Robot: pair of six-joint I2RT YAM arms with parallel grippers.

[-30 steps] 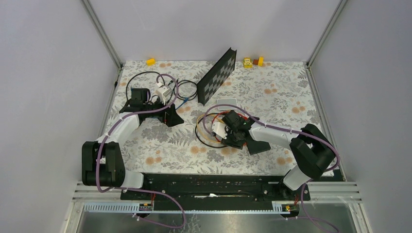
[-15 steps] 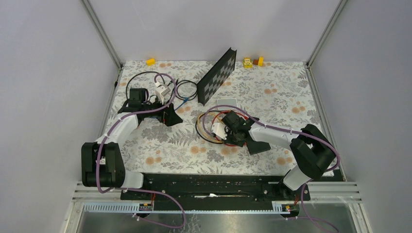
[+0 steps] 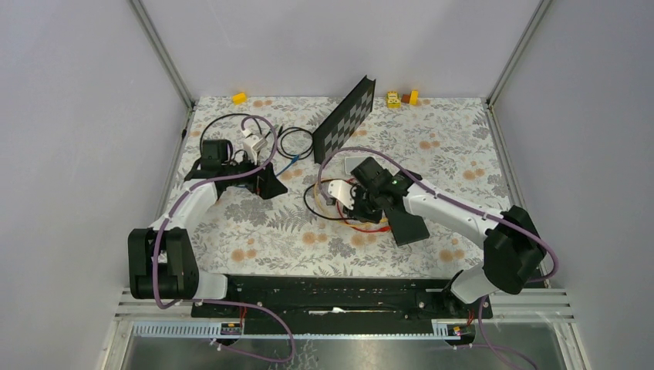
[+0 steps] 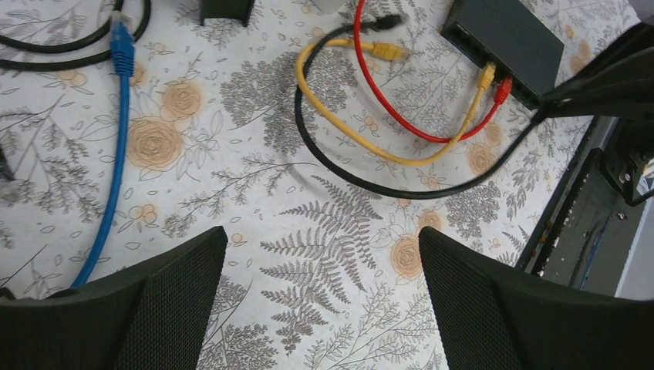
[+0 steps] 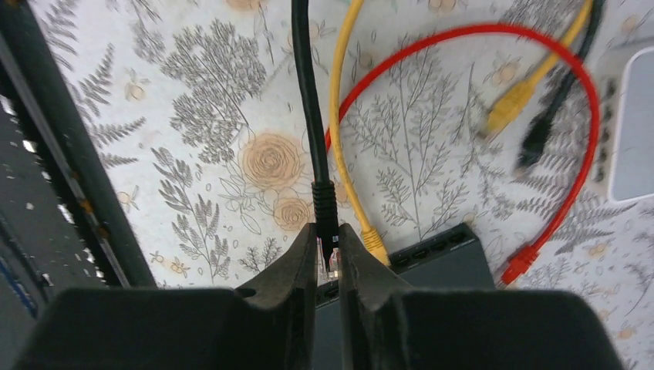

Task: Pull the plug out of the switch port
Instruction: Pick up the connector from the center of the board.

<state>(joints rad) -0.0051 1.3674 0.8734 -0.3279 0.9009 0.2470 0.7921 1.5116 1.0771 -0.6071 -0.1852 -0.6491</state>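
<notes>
The robot's right gripper should rise outward past the switch (image 3: pixel 407 225), lower to the bare cloth beyond and let go of the plug, because the plug's tip shows outside the sockets.
The switch (image 3: pixel 407 225) is a flat black box on the flowered cloth, also in the left wrist view (image 4: pixel 505 38) and the right wrist view (image 5: pixel 432 266). My right gripper (image 3: pixel 364 205) (image 5: pixel 328 254) is shut on the black plug (image 5: pixel 330 258) of the black cable (image 5: pixel 308 100), which it holds in the air, well clear of the switch's socket row. The plug tip is well above the sockets. A yellow plug (image 5: pixel 375 245) sits in a socket beside it. A red plug (image 5: pixel 518 266) lies at the switch's corner. My left gripper (image 3: pixel 266 182) (image 4: pixel 320 301) is open and empty over bare cloth.
A white box (image 3: pixel 337 190) (image 5: pixel 634 123) lies behind my right gripper, with loose yellow and black plugs near it. A checkered board (image 3: pixel 345 121) leans at the back. A blue cable (image 4: pixel 116 154) and a black cable coil (image 3: pixel 297 142) lie by my left gripper. The table's front rail (image 4: pixel 586 208) is close.
My right arm has lifted and moved left and back with the black plug in its fingers. The black cable loop has shifted left, and the white box has stayed in place. My left gripper has barely moved.
</notes>
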